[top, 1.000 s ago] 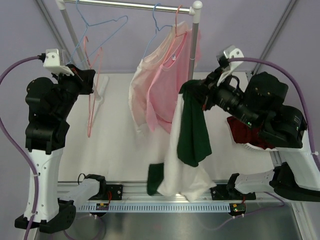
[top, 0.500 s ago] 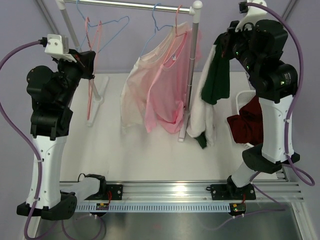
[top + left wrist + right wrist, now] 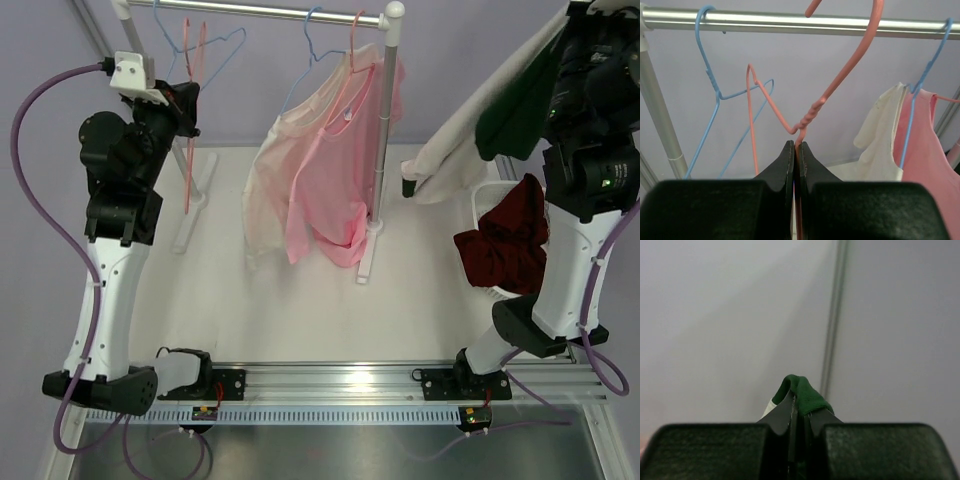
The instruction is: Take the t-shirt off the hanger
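Note:
The shirt is off any hanger and the white basket is below, so the robot's right gripper will next go down toward the basket and let go of the green fold.
The white and green t-shirt (image 3: 470,140) hangs free of any hanger from my right gripper (image 3: 572,28), high at the far right, and trails down and left. In the right wrist view my right gripper (image 3: 799,402) is shut on a fold of the shirt's green fabric (image 3: 807,392). My left gripper (image 3: 186,100) is shut on the bare pink hanger (image 3: 187,160) by the left end of the rack. In the left wrist view the left gripper (image 3: 796,146) pinches the hanger's twisted neck (image 3: 840,80), with its hook in front of the rail (image 3: 790,21).
The rack's rail (image 3: 270,10) and right post (image 3: 383,130) carry pink and cream garments (image 3: 320,170) on hangers and a bare blue hanger (image 3: 225,45). A white basket (image 3: 478,205) with a dark red cloth (image 3: 505,240) stands under the hanging shirt.
My right arm swung up and to the right, carrying the t-shirt from the front middle to above the basket. My left arm raised the pink hanger towards the rail.

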Tool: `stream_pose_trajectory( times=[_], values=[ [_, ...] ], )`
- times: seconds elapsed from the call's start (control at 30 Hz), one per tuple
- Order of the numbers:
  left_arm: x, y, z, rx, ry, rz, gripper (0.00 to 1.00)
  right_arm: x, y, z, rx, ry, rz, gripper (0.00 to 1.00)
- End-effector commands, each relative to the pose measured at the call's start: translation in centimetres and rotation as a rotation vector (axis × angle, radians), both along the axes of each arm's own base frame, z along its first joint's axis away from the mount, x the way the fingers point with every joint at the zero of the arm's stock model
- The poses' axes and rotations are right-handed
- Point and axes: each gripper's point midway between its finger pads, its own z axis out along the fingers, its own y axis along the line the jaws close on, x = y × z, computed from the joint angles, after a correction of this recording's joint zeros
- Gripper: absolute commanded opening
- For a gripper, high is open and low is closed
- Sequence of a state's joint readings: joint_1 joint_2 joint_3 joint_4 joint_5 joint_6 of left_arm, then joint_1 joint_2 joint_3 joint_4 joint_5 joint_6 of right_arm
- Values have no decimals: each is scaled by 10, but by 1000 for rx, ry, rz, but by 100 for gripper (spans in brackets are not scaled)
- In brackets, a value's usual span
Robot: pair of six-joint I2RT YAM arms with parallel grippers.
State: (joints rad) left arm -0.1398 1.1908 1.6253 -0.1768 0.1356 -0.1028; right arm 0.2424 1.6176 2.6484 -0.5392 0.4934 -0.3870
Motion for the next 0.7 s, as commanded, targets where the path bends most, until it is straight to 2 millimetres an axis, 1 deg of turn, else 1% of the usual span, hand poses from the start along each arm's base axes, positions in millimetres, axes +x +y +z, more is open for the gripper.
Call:
stream_pose_trajectory(
  times=[0.0,0.03,0.07,0.1,0.13,0.17,0.23,0.27,0.37,0.4,0.43,0.47,0.5,0.53,0.57,0.6,0.67],
  values=[
    [14,0,14,-6,-86,-6,0,-36,-47,40,-35,-148,-233,0],
    [17,0,14,-4,-91,-2,0,-46,-61,42,-28,-160,-280,0],
    [20,1,14,1,-102,5,0,-49,-71,42,-22,-163,-313,0],
    [26,0,14,4,-113,7,0,-48,-80,37,7,-158,-326,0],
    [29,0,15,10,-118,7,0,-54,-100,33,17,-152,-380,0],
    [32,-1,15,15,-120,7,0,-54,-111,27,29,-135,-402,0],
    [41,-2,12,16,-112,5,0,-40,-120,4,61,-66,-380,0],
    [42,-3,17,11,-130,1,0,-24,-132,-20,63,9,-400,0],
    [51,-4,16,-5,-142,3,0,-6,-148,-61,116,123,-437,0],
    [53,-2,17,-12,-142,12,0,10,-149,-90,151,195,-416,0],
    [54,-2,17,-11,-142,14,0,12,-151,-101,177,209,-413,0],
    [56,-2,16,-11,-142,17,0,24,-159,-132,207,269,-420,0],
    [58,-1,16,-12,-142,24,0,25,-155,-136,253,245,-375,0],
    [59,-1,15,-8,-140,25,0,30,-156,-148,273,262,-356,0],
    [61,-1,14,-1,-136,29,0,37,-157,-168,294,298,-343,0],
    [61,0,16,5,-142,31,0,41,-158,-176,312,311,-338,0],
    [61,1,18,6,-147,36,0,43,-159,-186,321,343,-341,0]
  ],
)
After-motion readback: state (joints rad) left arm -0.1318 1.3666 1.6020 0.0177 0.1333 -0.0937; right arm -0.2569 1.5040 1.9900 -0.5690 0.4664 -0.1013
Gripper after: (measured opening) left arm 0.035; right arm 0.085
